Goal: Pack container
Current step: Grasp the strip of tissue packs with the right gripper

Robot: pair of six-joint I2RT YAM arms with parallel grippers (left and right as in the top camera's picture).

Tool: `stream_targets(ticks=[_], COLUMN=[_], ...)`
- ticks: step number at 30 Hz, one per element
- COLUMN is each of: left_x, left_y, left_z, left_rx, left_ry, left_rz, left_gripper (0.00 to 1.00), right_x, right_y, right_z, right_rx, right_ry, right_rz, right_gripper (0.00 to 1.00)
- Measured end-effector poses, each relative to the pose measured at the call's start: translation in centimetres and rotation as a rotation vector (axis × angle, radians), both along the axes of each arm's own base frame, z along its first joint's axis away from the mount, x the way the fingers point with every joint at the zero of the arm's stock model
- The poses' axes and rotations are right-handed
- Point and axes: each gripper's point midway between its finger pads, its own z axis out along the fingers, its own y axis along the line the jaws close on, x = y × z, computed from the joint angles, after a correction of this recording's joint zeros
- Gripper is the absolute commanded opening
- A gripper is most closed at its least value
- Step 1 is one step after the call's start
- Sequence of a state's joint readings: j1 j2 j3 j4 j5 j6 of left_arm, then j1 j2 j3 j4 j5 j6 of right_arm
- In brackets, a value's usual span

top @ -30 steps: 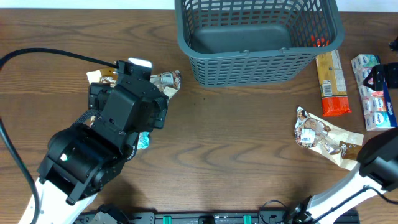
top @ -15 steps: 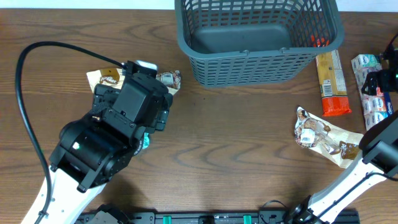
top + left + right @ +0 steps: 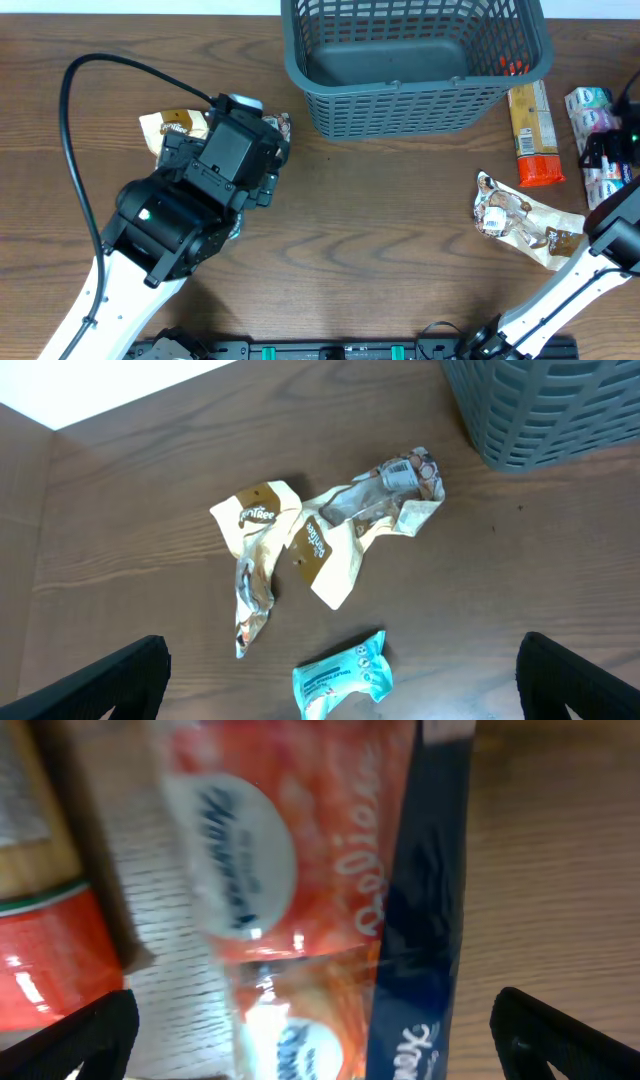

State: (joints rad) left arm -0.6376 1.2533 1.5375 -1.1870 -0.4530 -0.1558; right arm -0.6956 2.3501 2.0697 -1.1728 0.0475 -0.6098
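My right gripper lowers next and closes across the middle of the orange-and-blue multipack just below, since its open fingers straddle the pack.
The dark grey-blue slotted container [image 3: 400,92] stands at the back centre, with nothing visible on its floor; its corner shows in the left wrist view [image 3: 560,410]. My left gripper [image 3: 340,695] is open and hovers above a teal packet [image 3: 342,675], just in front of two crumpled beige snack packets [image 3: 265,550] [image 3: 370,510]. In the overhead view the arm hides its fingers. My right gripper [image 3: 320,1045] is open and close above an orange-and-blue multipack [image 3: 300,900], which lies at the table's right edge [image 3: 598,150].
A yellow and orange box [image 3: 532,135] lies right of the container. A crumpled silver-beige packet lies at the right front. The left arm's black cable [image 3: 75,110] loops over the left side of the table.
My left arm has shifted slightly right over the beige packets. My right gripper has dropped and shifted slightly toward the front over the multipack.
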Motion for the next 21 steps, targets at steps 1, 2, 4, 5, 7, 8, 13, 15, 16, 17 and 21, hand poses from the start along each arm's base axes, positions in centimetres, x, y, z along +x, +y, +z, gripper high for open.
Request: stream_targets(ticks=[1,2,4,5,7,8,13,15,16,17,21], left_x=[0.0,0.0,0.1,0.0,0.1,0.1,0.1,0.1,0.1,0.1,0.1], left_y=[0.0,0.0,0.0,0.0,0.0,0.0,-0.1,-0.1,-0.1,-0.1,-0.1], left_z=[0.0,-0.1,-0.1,-0.1,-0.1,-0.1,-0.1,-0.2,-0.2,-0.2,-0.2], left_rx=[0.001,0.002,0.002,0.003,0.002,0.002,0.004,0.004,0.005,0.005,0.005], left_ry=[0.001,0.003,0.003,0.004,0.003,0.003,0.005,0.006,0.006,0.007,0.007], left_rz=[0.000,0.000,0.000,0.000,0.000,0.000,0.000,0.000,0.000,0.000,0.000], left_gripper=[0.99,0.98,0.99,0.99,0.99,0.99,0.99,0.99,0.99,0.99,0.98], right_x=[-0.1,-0.3,-0.5,-0.5,-0.5,-0.5,-0.8,-1.0,-1.1,-1.3,-1.8], right_y=[-0.1,-0.2,-0.2,-0.2,-0.2,-0.3,0.0,0.3,0.4,0.6,1.2], right_z=[-0.3,-0.6,-1.0,-1.0,-1.0,-1.0,-2.0,-2.7,-3.2,-3.5,-4.6], right_rx=[0.007,0.013,0.027,0.033,0.044,0.049,0.070,0.080,0.084,0.089,0.110], right_ry=[0.004,0.006,0.005,0.001,-0.010,-0.014,-0.017,-0.012,-0.008,-0.004,0.012], right_rz=[-0.004,-0.010,-0.019,-0.023,-0.027,-0.030,-0.042,-0.048,-0.049,-0.050,-0.061], right_gripper=[0.99,0.99,0.99,0.99,0.99,0.99,0.89,0.89,0.85,0.72,0.03])
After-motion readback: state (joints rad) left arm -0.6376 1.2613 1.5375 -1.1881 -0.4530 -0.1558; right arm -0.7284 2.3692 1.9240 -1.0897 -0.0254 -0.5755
